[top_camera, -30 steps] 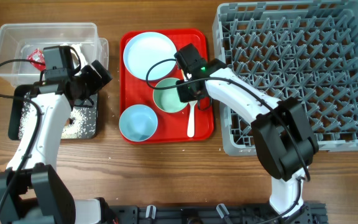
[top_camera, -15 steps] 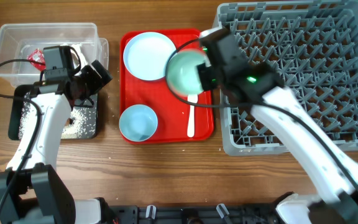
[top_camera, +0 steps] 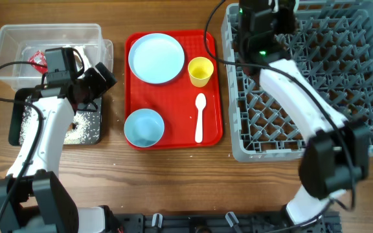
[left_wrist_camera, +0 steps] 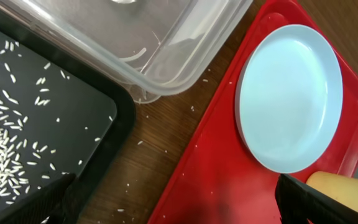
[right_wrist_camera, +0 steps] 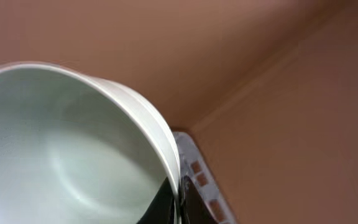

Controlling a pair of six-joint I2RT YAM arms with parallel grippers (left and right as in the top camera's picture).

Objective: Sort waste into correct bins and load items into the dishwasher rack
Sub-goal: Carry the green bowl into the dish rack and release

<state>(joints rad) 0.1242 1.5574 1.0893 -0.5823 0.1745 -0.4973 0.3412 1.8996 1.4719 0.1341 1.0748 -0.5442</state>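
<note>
The right gripper moves down toward the rack's far corner (top_camera: 234, 21) by the red tray (top_camera: 173, 137) next and releases the bowl's rim there. The rack's rows are empty.
My right gripper (right_wrist_camera: 176, 193) is shut on the rim of a pale bowl (right_wrist_camera: 61, 149), which fills the right wrist view. In the overhead view this gripper (top_camera: 272, 9) is over the far left edge of the grey dishwasher rack (top_camera: 342, 139), and the held bowl is hidden there. On the red tray (top_camera: 173, 137) lie a pale blue plate (top_camera: 155, 58), a yellow cup (top_camera: 200, 70), a second blue bowl (top_camera: 144, 126) and a white spoon (top_camera: 199, 116). My left gripper (top_camera: 99, 81) is open and empty above the gap between the bins and the red tray (left_wrist_camera: 229, 180).
The clear tub (top_camera: 50, 35) at the far left holds a red wrapper (top_camera: 39, 60). The black tray (top_camera: 89, 133) in front of it holds scattered rice (left_wrist_camera: 5, 143). The left wrist view also shows the plate (left_wrist_camera: 289, 106), the tub corner (left_wrist_camera: 166, 56) and the cup (left_wrist_camera: 347, 185).
My right arm lifted the bowl off the red tray and swung it up to the rack's far left edge, uncovering the yellow cup. The left arm has not moved.
</note>
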